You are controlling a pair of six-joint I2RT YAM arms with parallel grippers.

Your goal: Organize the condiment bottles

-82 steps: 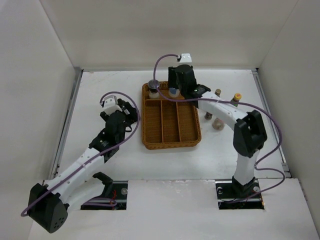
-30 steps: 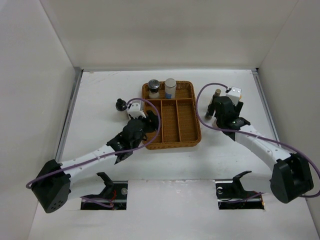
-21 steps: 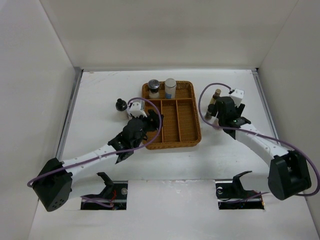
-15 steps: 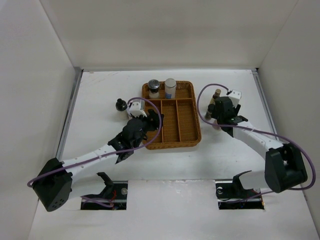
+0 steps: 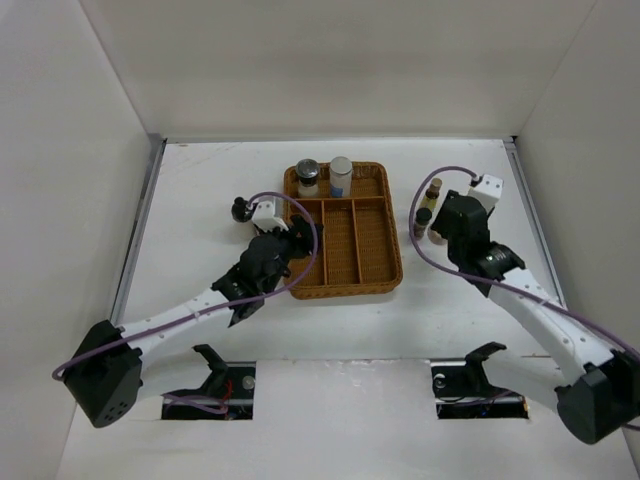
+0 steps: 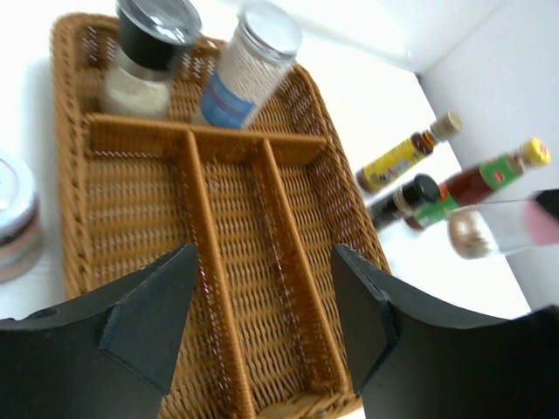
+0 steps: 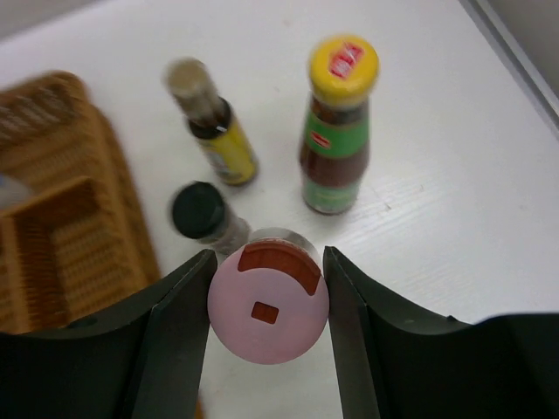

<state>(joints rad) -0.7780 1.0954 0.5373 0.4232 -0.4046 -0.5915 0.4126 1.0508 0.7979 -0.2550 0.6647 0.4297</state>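
My right gripper moves outward across the tray's rim next, then lowers the pink-lidded jar by the white bottle, where the tray's back section has room.
My right gripper [image 7: 268, 253] [image 5: 437, 228] is shut on a pink-lidded jar [image 7: 268, 305] just right of the brown wicker tray [image 5: 345, 290]. Beside it stand a dark-capped spice jar [image 7: 203, 215] [image 5: 424, 215], a slim yellow-labelled bottle [image 7: 218, 131] [image 5: 433, 188] and a green-red bottle with a yellow cap [image 7: 336, 131]. A grey-lidded jar [image 5: 307, 175] [image 6: 144, 57] and a white bottle [image 5: 341, 175] [image 6: 249, 61] stand in the tray's back compartment. My left gripper [image 5: 297, 240] [image 6: 262, 253] is open and empty over the tray's left side.
A small jar [image 5: 240, 208] [image 6: 13, 218] stands on the table left of the tray. The tray's three long compartments [image 6: 236, 262] hold nothing. White walls enclose the table on three sides, with a metal rail [image 5: 135, 250] along the left edge.
My right arm left the tray's back, where the white bottle now stands, and closed on the pink-lidded jar right of the tray. My left gripper moved to the tray's left side.
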